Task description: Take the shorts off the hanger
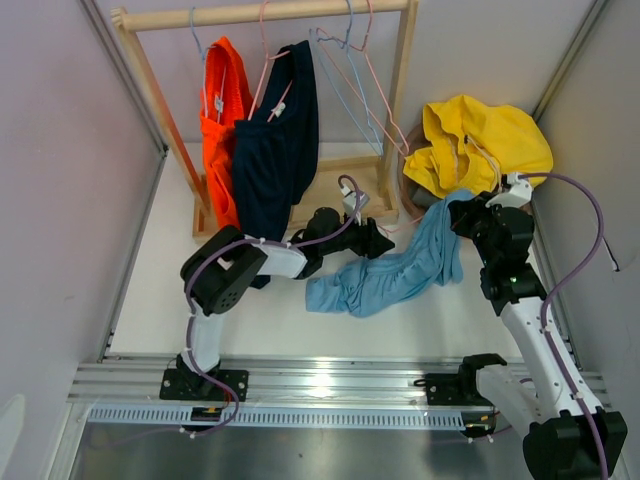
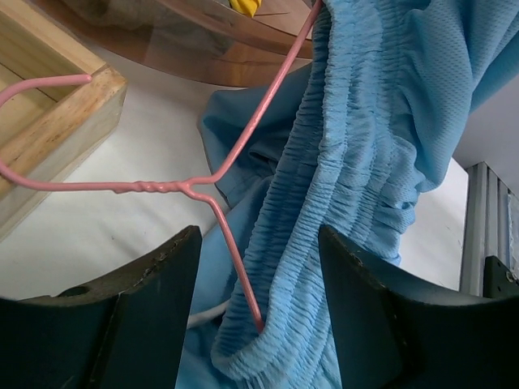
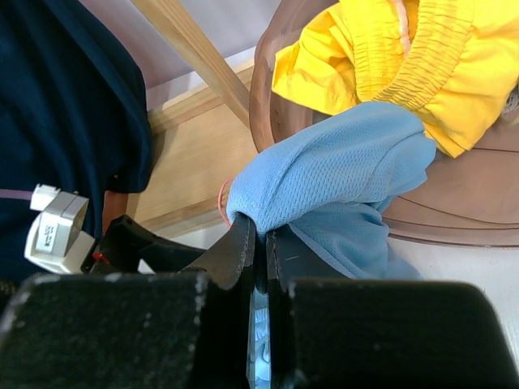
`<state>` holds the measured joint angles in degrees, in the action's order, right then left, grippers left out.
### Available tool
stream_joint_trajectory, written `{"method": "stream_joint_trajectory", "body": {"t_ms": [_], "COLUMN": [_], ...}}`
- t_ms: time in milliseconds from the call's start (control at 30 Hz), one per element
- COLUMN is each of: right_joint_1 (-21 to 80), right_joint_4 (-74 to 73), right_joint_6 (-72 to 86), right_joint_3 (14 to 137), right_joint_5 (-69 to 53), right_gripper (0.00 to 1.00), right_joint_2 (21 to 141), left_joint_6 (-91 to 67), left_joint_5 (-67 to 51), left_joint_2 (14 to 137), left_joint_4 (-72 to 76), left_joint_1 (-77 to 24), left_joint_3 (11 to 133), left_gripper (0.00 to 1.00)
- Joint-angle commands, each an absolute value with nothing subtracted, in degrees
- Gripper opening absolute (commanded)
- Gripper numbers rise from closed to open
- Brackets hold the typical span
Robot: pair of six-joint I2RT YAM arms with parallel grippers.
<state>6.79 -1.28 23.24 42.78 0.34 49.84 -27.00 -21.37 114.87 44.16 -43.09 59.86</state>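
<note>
My right gripper should next carry the light blue shorts (image 1: 400, 270) outward and let go of them over the yellow garment (image 1: 484, 146), because it lies outward of the gripper in the tray.
Light blue shorts (image 1: 400, 270) lie crumpled on the white table between the arms. My right gripper (image 1: 465, 215) is shut on one end of them (image 3: 324, 162) and holds it up beside the yellow garment. A thin pink wire hanger (image 2: 166, 186) has one arm running down inside the ribbed waistband (image 2: 357, 146). My left gripper (image 2: 259, 243) stands open around that hanger arm and the waistband edge, with both dark fingers apart from them. In the top view the left gripper (image 1: 375, 240) sits at the middle of the shorts' back edge, by the rack's base.
A wooden rack (image 1: 260, 14) at the back carries orange shorts (image 1: 222, 120), navy shorts (image 1: 275, 150) and empty wire hangers (image 1: 350, 80). A yellow garment (image 1: 480, 140) lies in a round brown tray (image 3: 268, 97) at the right. Grey walls close both sides.
</note>
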Motion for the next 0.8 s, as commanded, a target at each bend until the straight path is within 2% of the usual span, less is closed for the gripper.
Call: {"method": "stream_joint_trajectory", "body": {"t_ms": [0,367,467,567,600,633,667,767], "right_joint_1": [6.9,6.9,6.9,6.9,6.9,6.9,6.9,6.9], "right_joint_4": [0.9,1.9,1.9,2.0,2.1,2.1,2.1,2.3], "right_joint_6": [22.0,22.2,22.1,21.9,21.9,22.0,21.9,22.1], "right_joint_3": [44.8,44.8,45.0,45.0,45.0,44.9,44.8,44.5], "right_joint_5": [-1.0,-1.5,-1.4,-1.3,-1.3,-1.3,-1.4,-1.2], "right_gripper": [0.0,0.0,0.0,0.0,0.0,0.0,0.0,0.0], "right_joint_2": [50.3,51.9,52.4,52.6,52.7,52.8,52.9,52.9], "left_joint_6": [-27.5,-26.8,-27.7,-28.9,-29.6,-29.8,-30.1,-30.5], "left_joint_5": [-22.0,-19.6,-20.5,-21.7,-22.2,-23.0,-23.7,-24.7], "left_joint_2": [117.0,120.9,122.7,124.2,124.5,124.9,125.1,123.5], "left_joint_4": [48.1,46.1,46.2,46.8,47.2,47.5,47.8,49.2], "left_joint_1": [-43.7,-43.7,-43.7,-43.7,-43.7,-43.7,-43.7,-43.7], "left_joint_3": [63.0,64.9,66.4,67.7,68.0,68.2,68.4,66.8], "left_gripper": [0.65,0.63,0.56,0.35,0.14,0.06,0.0,0.0]}}
